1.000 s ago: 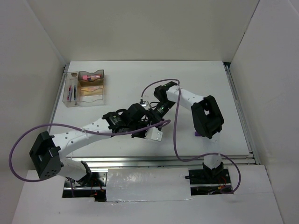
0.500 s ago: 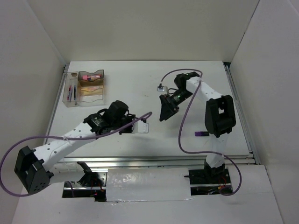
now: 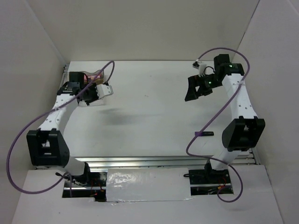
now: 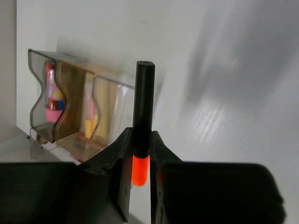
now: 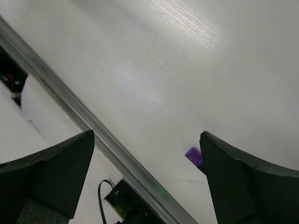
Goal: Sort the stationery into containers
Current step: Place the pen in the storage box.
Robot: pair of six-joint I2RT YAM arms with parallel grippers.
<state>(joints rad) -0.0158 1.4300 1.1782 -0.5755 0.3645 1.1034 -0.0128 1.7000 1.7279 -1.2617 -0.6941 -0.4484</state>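
Note:
I need to move my left gripper left in the top view first to get down over the tray's clear near section [image 4: 108,118], as the tube [image 4: 52,95] and yellow marker fill other sections.
My left gripper [image 4: 140,136] is shut on the orange-capped black highlighter [image 4: 143,102], which stands up between the jaws with its orange cap at the bottom. In the top view the left gripper [image 3: 96,93] is over the right side of the clear organiser tray [image 3: 96,101] at the far left. The tray [image 4: 42,100] holds a pink-capped tube [image 4: 52,95] and a yellow marker [image 4: 89,123]. My right gripper [image 3: 197,91] is open and empty, raised at the far right. A purple marker [image 3: 204,134] lies on the table below it, and its tip shows in the right wrist view [image 5: 193,156].
White walls close in the table on the left, back and right. A metal rail [image 3: 163,159] runs along the near edge and also shows in the right wrist view [image 5: 93,126]. Purple cables loop off both arms.
My left arm has swung from the table's middle to the tray at the far left, with the highlighter. My right arm has swung out and up to the far right.

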